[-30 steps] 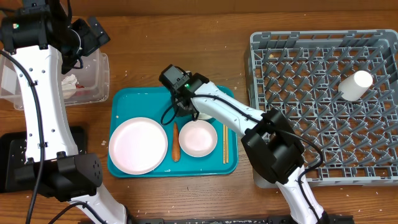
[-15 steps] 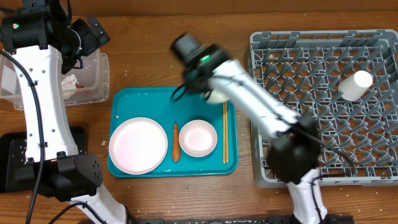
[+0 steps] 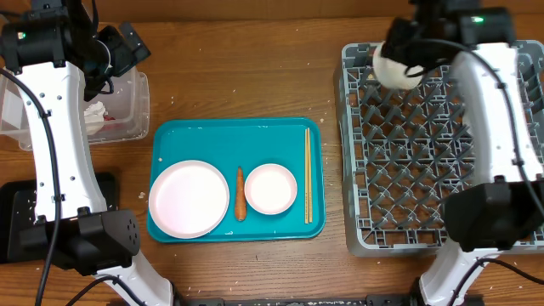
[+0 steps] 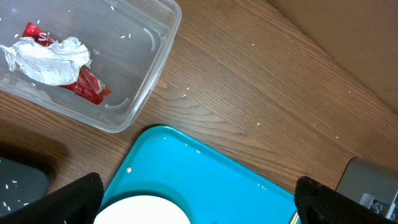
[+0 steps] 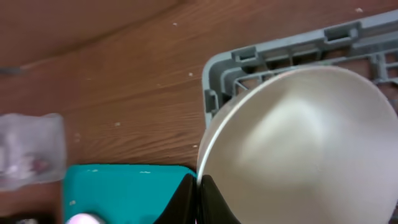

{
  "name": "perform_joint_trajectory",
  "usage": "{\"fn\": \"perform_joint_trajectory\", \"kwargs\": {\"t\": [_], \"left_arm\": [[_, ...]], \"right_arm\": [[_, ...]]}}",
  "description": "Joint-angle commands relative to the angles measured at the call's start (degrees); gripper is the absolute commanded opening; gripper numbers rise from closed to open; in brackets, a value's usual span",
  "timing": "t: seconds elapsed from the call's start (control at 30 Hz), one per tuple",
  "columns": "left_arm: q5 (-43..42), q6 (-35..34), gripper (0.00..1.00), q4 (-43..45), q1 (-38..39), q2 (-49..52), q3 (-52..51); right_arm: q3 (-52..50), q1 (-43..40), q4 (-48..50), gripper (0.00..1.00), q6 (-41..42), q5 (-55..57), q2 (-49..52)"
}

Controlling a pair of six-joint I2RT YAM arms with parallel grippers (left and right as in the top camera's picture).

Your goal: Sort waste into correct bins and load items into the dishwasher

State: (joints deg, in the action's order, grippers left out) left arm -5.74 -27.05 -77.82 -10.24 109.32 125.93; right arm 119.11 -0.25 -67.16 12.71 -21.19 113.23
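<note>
The rack's far corner nearest the tray (image 5: 249, 82) is below my right gripper, so the gripper should next tilt and lower the bowl into that corner to let go of the bowl's rim.
My right gripper (image 3: 405, 49) is shut on the rim of a white bowl (image 3: 393, 68) and holds it over the back left corner of the grey dish rack (image 3: 442, 212). In the right wrist view the fingers (image 5: 188, 200) pinch the bowl's rim (image 5: 298, 137). My left gripper (image 3: 126, 44) is open and empty above the clear tub (image 3: 127, 127), which holds the white tissue (image 4: 53, 59) and the red wrapper (image 4: 89, 89). The pink plate (image 3: 189, 199), carrot (image 3: 240, 194), second bowl (image 3: 270, 189) and chopsticks (image 3: 308, 174) lie on the teal tray (image 3: 238, 136). The white cup is hidden behind my right arm.
The black tray (image 3: 15, 223) lies at the front left, partly under my left arm. Bare wooden table runs between the teal tray and the dish rack. A few rice grains are scattered on the wood near the tub.
My right gripper has lifted the bowl from the teal tray and swung it right and back, from over the tray to over the rack's back left corner. The left arm has not moved.
</note>
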Motion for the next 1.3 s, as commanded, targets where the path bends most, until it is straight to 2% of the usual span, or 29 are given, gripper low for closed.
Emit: {"fn": "perform_joint_trajectory", "kwargs": {"t": [0.0, 0.17, 0.33, 0.83, 1.03, 1.27], "left_arm": [[0.37, -0.81, 1.0, 0.04, -0.24, -0.24, -0.22], [0.37, -0.81, 1.0, 0.02, -0.24, -0.24, -0.22], [0.37, -0.81, 1.0, 0.04, -0.24, -0.24, -0.22], [0.37, -0.81, 1.0, 0.04, -0.24, -0.24, -0.22], [0.37, -0.81, 1.0, 0.04, -0.24, -0.24, -0.22], [0.37, -0.81, 1.0, 0.04, -0.24, -0.24, -0.22]], "right_arm": [[-5.16, -3.63, 3.06, 0.04, -4.46, -17.73, -0.92], [-12.48, -8.04, 9.75, 0.04, -6.99, -34.95, -0.92], [-18.6, -10.88, 16.48, 0.04, -6.95, -44.48, -0.92], [-23.3, -19.78, 20.87, 0.04, -7.04, -46.6, 0.66], [-24.96, -20.55, 25.4, 0.04, -7.15, -52.28, 3.85], [-24.98, -20.9, 25.97, 0.04, -6.54, -54.97, 5.84]]}}
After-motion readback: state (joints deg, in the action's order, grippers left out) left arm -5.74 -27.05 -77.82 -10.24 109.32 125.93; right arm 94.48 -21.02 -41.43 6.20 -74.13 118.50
